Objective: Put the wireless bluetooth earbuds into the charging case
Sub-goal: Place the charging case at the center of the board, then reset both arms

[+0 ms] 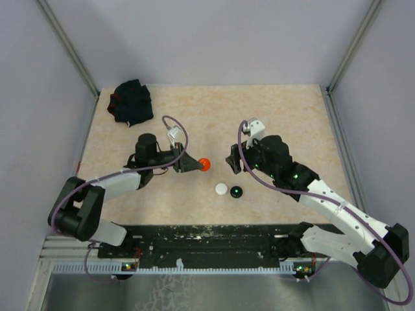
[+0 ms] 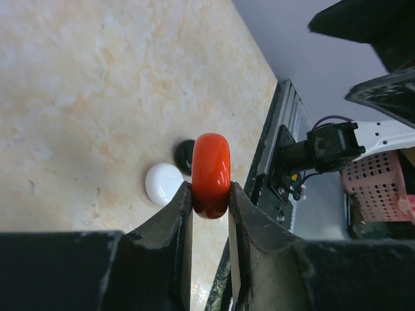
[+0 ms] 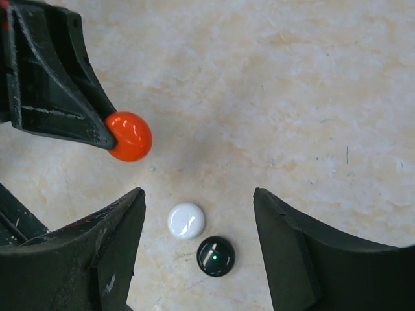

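Note:
My left gripper brings the red case [image 1: 205,164] down onto the table beside the white disc next.
My left gripper [image 1: 198,164] is shut on a red round disc-shaped case [image 1: 205,164], held nearly flat above the table; the left wrist view shows the case [image 2: 211,175] pinched between the fingers of that gripper [image 2: 211,196]. A white round disc [image 1: 222,189] and a black round disc [image 1: 237,192] with a green light lie side by side on the table. My right gripper [image 3: 198,194] is open and empty, hovering over the white disc [image 3: 187,221] and the black disc [image 3: 216,256]. The red case [image 3: 130,136] is up left of it. No tiny earbuds are in view.
A black fabric bundle [image 1: 131,102] lies at the far left corner of the table. The two grippers face each other closely near the table's middle. The arms' mounting rail [image 1: 207,240] runs along the near edge. Walls enclose the table on three sides.

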You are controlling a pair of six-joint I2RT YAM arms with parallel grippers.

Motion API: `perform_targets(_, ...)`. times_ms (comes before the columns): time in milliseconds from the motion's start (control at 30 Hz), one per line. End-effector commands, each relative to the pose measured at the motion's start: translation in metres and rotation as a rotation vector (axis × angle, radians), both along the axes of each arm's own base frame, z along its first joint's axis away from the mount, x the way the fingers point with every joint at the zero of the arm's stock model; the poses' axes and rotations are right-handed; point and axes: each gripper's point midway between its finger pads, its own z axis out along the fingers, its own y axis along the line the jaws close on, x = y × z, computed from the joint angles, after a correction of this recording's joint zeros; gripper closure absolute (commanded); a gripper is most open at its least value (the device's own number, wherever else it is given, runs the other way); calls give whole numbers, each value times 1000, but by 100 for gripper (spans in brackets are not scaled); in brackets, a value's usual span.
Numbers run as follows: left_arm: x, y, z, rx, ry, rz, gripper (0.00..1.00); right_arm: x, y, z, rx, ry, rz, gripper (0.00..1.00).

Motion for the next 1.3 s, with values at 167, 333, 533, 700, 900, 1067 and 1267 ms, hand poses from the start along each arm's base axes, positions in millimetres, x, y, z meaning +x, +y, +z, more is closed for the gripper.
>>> perform_targets(167, -11, -43, -76, 67, 275, -31, 88, 7, -21, 5, -5, -61, -111, 32)
perform_targets(333, -5, -49, -109, 102, 363, -11, 80, 4, -27, -3, -23, -57, -120, 32)
perform_targets(533, 5, -42, -132, 197, 371, 62, 57, 2, -27, -9, -35, -42, -112, 32)
perform_targets(700, 8, -34, -143, 269, 371, 88, 40, 3, -28, -11, -46, -35, -120, 32)
perform_targets(900, 20, -1, -139, 400, 337, 247, 14, 5, -40, -12, -79, -29, -179, 30)
perform_targets(1067, 36, 48, -117, 505, 282, 419, 4, 5, -53, -16, -123, -10, -234, 26)
perform_targets(1267, 47, 105, -57, 622, 102, 631, 0, 7, -81, -12, -108, -37, -384, 20)
